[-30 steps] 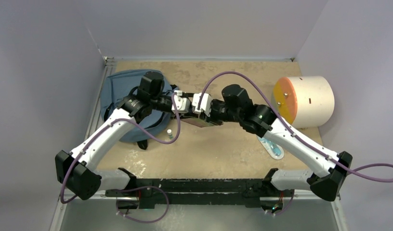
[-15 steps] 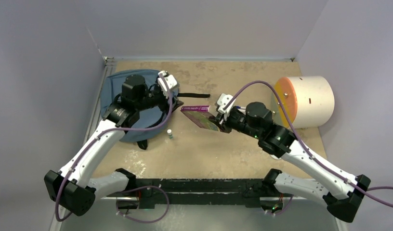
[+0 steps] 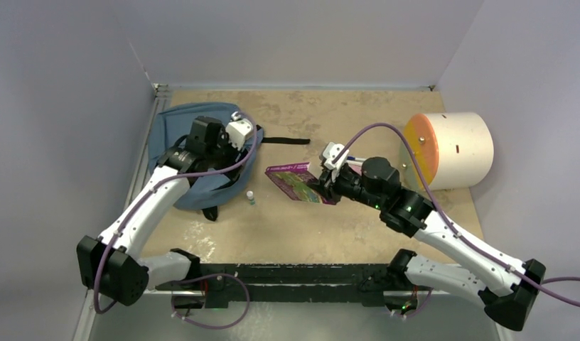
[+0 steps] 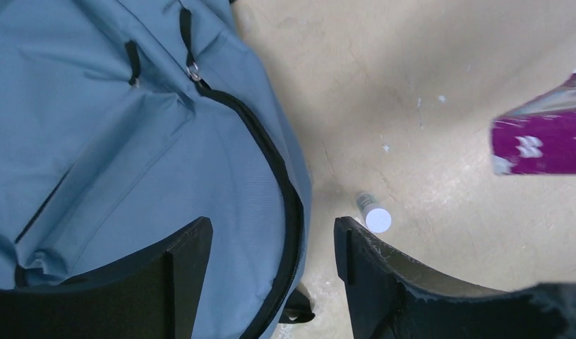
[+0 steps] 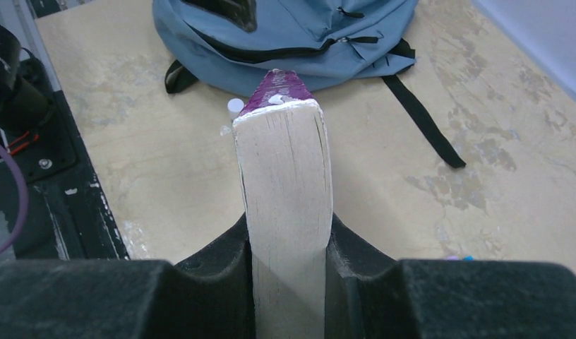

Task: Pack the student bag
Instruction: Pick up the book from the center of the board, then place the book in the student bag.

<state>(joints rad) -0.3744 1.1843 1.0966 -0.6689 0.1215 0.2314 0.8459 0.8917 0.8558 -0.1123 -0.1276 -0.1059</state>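
Note:
My left gripper will next lower its open fingers around the fabric edge along the bag's dark zipper (image 4: pixel 289 236), which is lined up between them below, and close.
The student bag (image 3: pixel 175 138) is a grey-blue backpack lying flat at the table's left. It also shows in the left wrist view (image 4: pixel 130 141) and the right wrist view (image 5: pixel 306 28). My left gripper (image 3: pixel 234 142) is open and empty, and hovers over the bag's right edge by its dark zipper (image 4: pixel 273 233). My right gripper (image 3: pixel 328 186) is shut on a purple-covered book (image 3: pixel 294 179) and holds it off the table at the centre. The book's pale page edge (image 5: pixel 285 183) stands between the jaws (image 5: pixel 289 240) and points toward the bag.
A small white-capped tube (image 3: pixel 250 197) stands on the table right of the bag (image 4: pixel 375 217). A black strap (image 3: pixel 283 141) trails from the bag. A white cylinder with an orange face (image 3: pixel 450 149) lies at the right. A pale blue item (image 3: pixel 403 217) lies under the right arm.
A second ago both grippers met at the book. My left gripper has let go and drawn back over the bag. My right gripper has carried the book right, then slightly back left.

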